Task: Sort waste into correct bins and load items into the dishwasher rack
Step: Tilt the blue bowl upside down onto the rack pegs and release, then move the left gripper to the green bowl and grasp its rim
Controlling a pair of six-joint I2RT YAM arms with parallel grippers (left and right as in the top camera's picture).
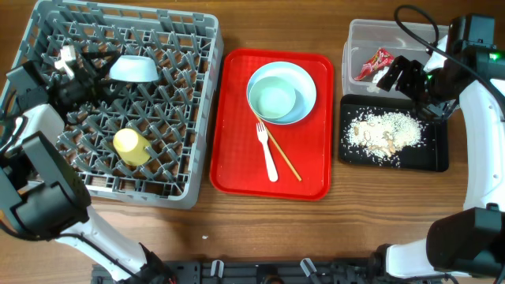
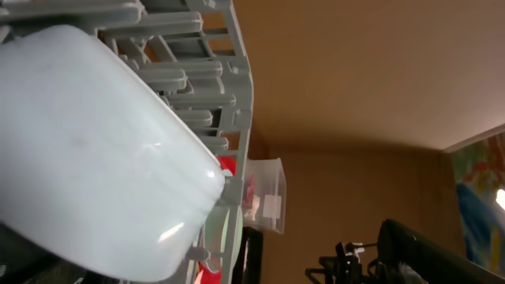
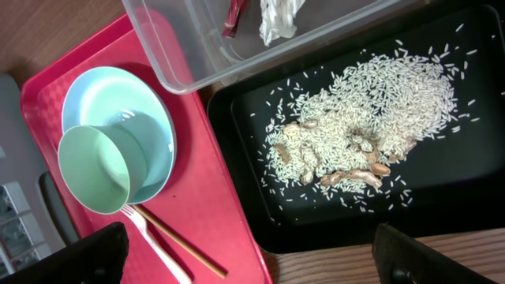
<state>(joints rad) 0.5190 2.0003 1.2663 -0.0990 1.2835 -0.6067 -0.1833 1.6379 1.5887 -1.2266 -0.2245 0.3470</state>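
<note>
The mint bowl sits on top of the plate. My left gripper needs to go up from the rack (image 1: 193,118), move right in the overhead view and come down on the mint bowl's rim (image 1: 293,104).
The grey dishwasher rack (image 1: 193,118) holds a pale bowl (image 1: 134,69) on its side and a yellow cup (image 1: 130,146). My left gripper (image 1: 99,67) is open beside that bowl, which fills the left part of the left wrist view (image 2: 87,142). On the red tray (image 1: 237,158) a mint bowl (image 1: 272,99) sits in the pale plate (image 1: 306,87), with a white fork (image 1: 266,150) and chopsticks (image 1: 282,156). The clear tub (image 1: 359,35) holds the red wrapper (image 1: 375,63) and a white napkin (image 3: 278,14). The black tray (image 1: 434,154) holds the food scraps (image 1: 387,132). My right gripper (image 1: 402,76) is open and empty above the two bins.
Bare wooden table lies in front of the rack and trays. The right arm's cable loops over the clear tub's far right corner. The red tray lies close between the rack and the bins.
</note>
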